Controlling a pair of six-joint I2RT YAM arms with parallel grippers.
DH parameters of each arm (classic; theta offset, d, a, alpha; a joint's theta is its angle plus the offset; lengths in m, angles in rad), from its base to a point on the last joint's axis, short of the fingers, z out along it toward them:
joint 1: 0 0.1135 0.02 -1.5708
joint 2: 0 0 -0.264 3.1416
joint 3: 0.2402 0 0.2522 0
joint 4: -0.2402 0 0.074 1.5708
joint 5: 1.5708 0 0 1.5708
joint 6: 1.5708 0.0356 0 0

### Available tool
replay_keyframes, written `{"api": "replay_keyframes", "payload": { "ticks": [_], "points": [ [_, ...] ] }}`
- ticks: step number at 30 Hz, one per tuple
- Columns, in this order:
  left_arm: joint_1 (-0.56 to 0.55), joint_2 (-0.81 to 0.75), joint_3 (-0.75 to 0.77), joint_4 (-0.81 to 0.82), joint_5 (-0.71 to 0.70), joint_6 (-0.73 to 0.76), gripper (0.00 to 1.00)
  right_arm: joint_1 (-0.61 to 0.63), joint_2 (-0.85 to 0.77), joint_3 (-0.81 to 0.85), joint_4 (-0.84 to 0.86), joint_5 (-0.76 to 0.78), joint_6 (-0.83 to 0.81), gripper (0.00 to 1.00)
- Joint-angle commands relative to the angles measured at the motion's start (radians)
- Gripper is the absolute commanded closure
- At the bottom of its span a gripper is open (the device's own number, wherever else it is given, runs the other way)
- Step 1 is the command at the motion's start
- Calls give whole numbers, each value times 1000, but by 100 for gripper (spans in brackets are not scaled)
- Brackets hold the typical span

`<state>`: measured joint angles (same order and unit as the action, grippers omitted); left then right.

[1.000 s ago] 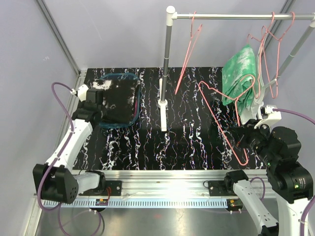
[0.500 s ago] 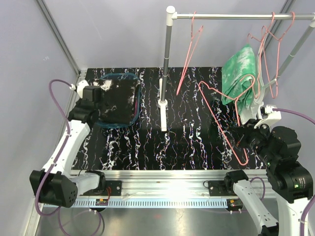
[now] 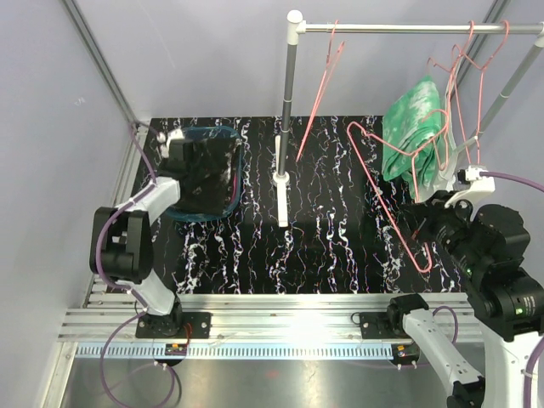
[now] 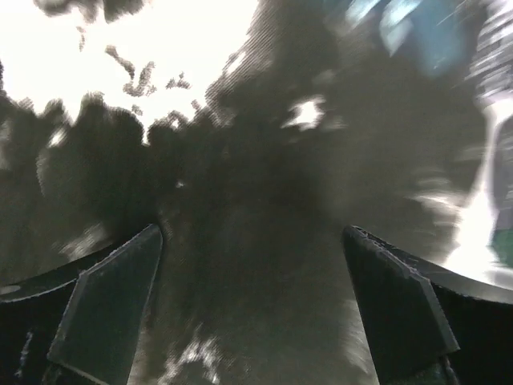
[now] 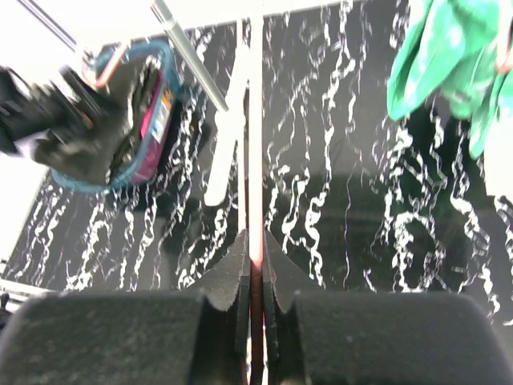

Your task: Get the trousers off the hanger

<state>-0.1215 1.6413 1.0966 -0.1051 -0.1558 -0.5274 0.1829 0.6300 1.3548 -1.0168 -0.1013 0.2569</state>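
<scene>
The bar's empty part (image 3: 371,29) is above my right gripper and to its left in the top view, so my right gripper will lift outward toward that part to release the hanger.
The black speckled trousers (image 3: 212,166) lie in a teal-rimmed basket (image 3: 200,217) at the back left. My left gripper (image 3: 183,153) hovers over them, open. The left wrist view is blurred, and only black cloth (image 4: 256,200) shows between the wide-spread jaws of the left gripper (image 4: 252,309). A strip of magenta trousers (image 5: 154,128) shows under the black pair. The green-and-white trousers (image 3: 412,127) hang on a hanger from the rail. My right gripper (image 3: 422,225) is shut on the wire of a bare pink hanger (image 3: 382,197), held tilted above the table. In the right wrist view the hanger's wire (image 5: 256,160) runs up from the shut right gripper (image 5: 256,249).
The rack's rail (image 3: 399,28) crosses the upper right, with its grey post and white foot (image 3: 282,204) at mid table. More bare pink hangers (image 3: 323,93) hang from the rail. The table top is black with white streaks (image 3: 331,238).
My left gripper has opened and let go of the black trousers in the basket, and its arm swung further back. The right gripper has lifted the bare hanger slightly.
</scene>
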Motion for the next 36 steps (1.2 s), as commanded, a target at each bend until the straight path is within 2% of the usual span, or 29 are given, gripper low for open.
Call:
{"api": "replay_keyframes", "payload": {
  "ticks": [1, 3, 6, 9, 12, 16, 18, 22, 30, 36],
  "points": [
    [45, 34, -125, 289, 64, -74, 1, 1, 30, 90, 80, 20, -31, 100],
    [45, 69, -158, 321, 73, -114, 1, 1, 56, 101, 87, -6, -41, 100],
    [49, 83, -251, 456, 120, -186, 1, 1, 100, 113, 112, -15, -41, 100],
    [48, 51, -270, 432, 119, -166, 1, 3, 161, 156, 100, 12, -38, 100],
    [46, -53, -183, 282, 87, -120, 1, 1, 204, 199, 93, 55, -67, 100],
    [45, -178, 24, -96, 16, -86, 1, 0, 255, 245, 133, 90, -111, 100],
    [42, -244, 119, -186, 2, -69, 1, 1, 284, 262, 159, 95, -114, 100],
    [37, -372, 200, -408, -37, -57, 1, 1, 361, 343, 217, 146, -171, 100],
    [26, -694, 63, -482, 79, 37, 1, 3, 526, 460, 328, 189, -251, 100],
    [26, -966, -115, -409, 87, 105, 1, 4, 593, 423, 498, 173, -291, 100]
  ]
}}
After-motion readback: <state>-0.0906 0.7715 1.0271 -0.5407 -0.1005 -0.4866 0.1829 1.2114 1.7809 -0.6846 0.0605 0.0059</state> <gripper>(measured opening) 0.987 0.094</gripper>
